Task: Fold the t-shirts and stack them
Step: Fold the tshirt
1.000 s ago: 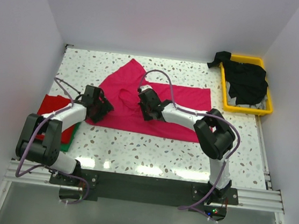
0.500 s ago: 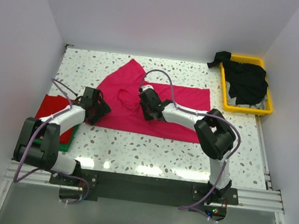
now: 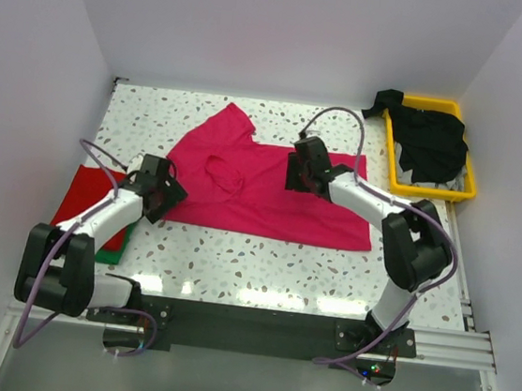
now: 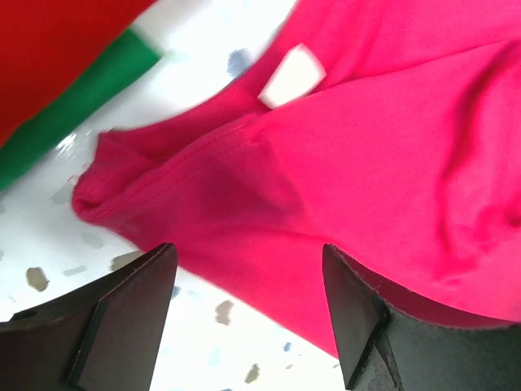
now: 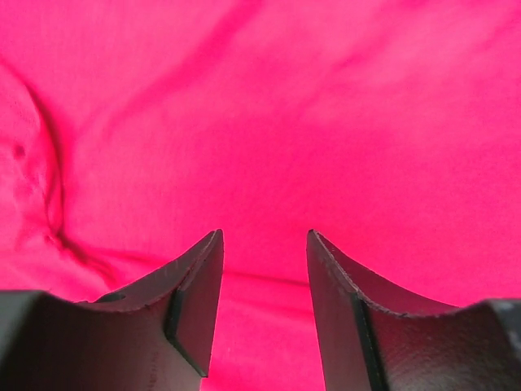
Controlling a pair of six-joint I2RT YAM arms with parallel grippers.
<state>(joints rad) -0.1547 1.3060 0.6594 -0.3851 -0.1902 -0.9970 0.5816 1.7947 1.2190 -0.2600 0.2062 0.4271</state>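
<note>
The robot's left gripper should next move outward to pinch the far sleeve's tip point(image 3: 232, 110), which sticks out free, outward of the gripper and to its right in the top view.
A magenta-pink t-shirt point(image 3: 261, 191) lies spread across the middle of the table, its collar point(image 3: 221, 172) facing up. My left gripper point(image 3: 165, 192) is open at the shirt's near-left edge; in the left wrist view its fingers point(image 4: 122, 318) straddle the hem of the pink cloth point(image 4: 350, 147) without touching it. My right gripper point(image 3: 294, 171) hovers open over the shirt's right half, with only pink cloth point(image 5: 260, 106) under the parted jaws. A folded red t-shirt point(image 3: 91, 197) lies on a green one point(image 3: 115, 254) at the table's left edge.
A yellow tray point(image 3: 428, 192) at the back right holds black t-shirts point(image 3: 428, 139), one hanging over its left rim. White walls close in the table on three sides. Speckled table surface point(image 3: 262, 266) shows between the pink shirt and the arm bases.
My right gripper has opened, let go of the pink cloth near the collar and moved right and back. The shirt's right side still lies as it did, now less hidden by the arm. The left gripper drew back slightly left.
</note>
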